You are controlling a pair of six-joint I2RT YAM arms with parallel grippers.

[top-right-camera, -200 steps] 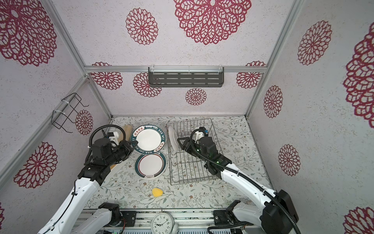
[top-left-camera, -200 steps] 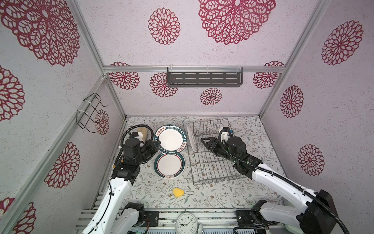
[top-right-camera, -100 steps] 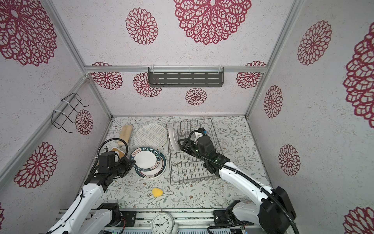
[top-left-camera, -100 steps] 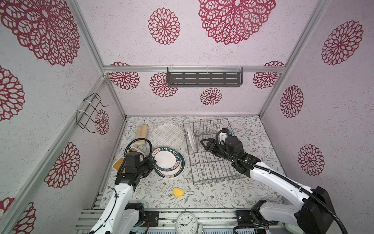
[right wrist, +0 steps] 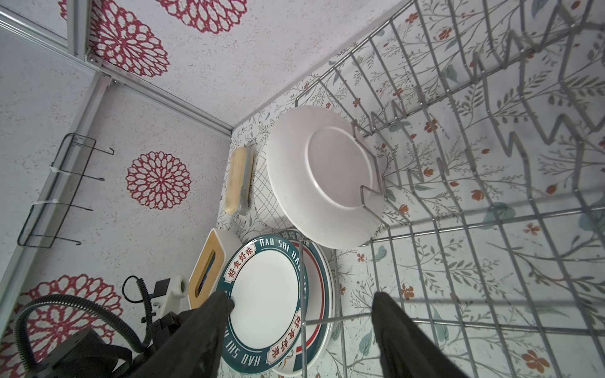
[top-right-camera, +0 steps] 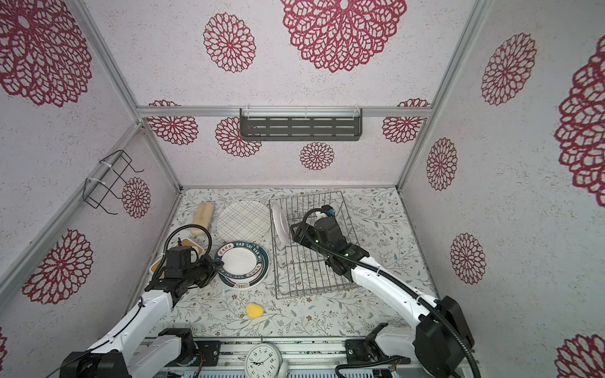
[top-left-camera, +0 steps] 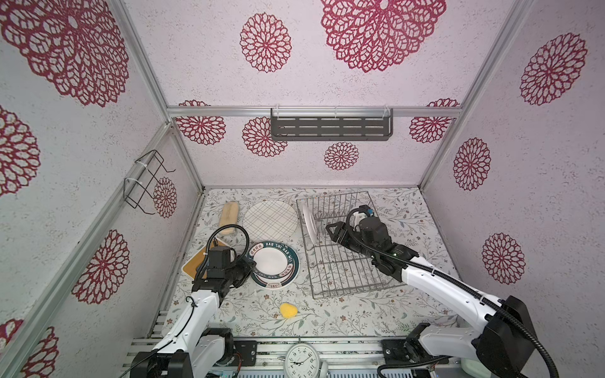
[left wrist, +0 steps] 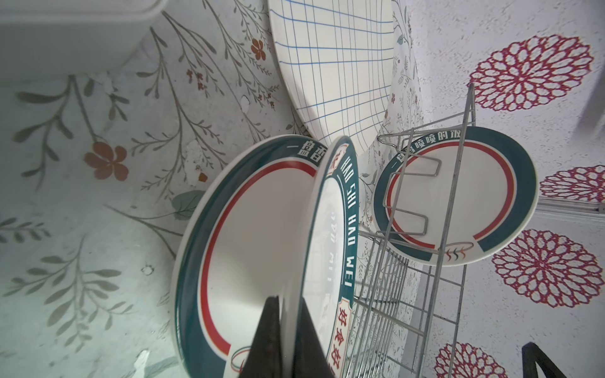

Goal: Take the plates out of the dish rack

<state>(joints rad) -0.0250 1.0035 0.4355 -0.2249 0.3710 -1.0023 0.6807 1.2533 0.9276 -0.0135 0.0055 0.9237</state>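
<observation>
The left gripper lowers the tilted plate next onto the second green-banded plate point(top-left-camera: 290, 276) point(left wrist: 255, 242), which lies flat directly beneath it, and releases the tilted plate's rim there.
My left gripper point(top-left-camera: 250, 261) point(left wrist: 289, 327) is shut on the rim of a green-banded plate point(top-left-camera: 273, 261) point(left wrist: 340, 229). That plate tilts over a second green-banded plate point(top-left-camera: 276, 285) point(left wrist: 248, 235), which lies flat on the table. The large grid-lined plate point(top-left-camera: 270, 221) point(top-right-camera: 243, 221) lies flat behind them. One plate point(top-left-camera: 308, 222) point(right wrist: 327, 173) stands upright between prongs at the left end of the dish rack point(top-left-camera: 347, 288) point(right wrist: 491, 221). My right gripper point(top-left-camera: 330, 229) point(right wrist: 302, 299) hangs open above the rack, just right of that plate, with nothing between its fingers.
A yellow sponge point(top-left-camera: 288, 310) lies near the front. A brush point(top-left-camera: 228, 214) and a wood-topped white box point(top-left-camera: 196, 265) sit along the left wall. A dark shelf point(top-left-camera: 330, 128) and a black wire holder point(top-left-camera: 144, 183) hang on the walls. A clock point(top-left-camera: 301, 360) sits at the front edge.
My left arm brought its plate forward from above the grid plate and lowered it over the other green-banded plate. The right gripper's jaws stayed open and edged slightly away from the standing plate.
</observation>
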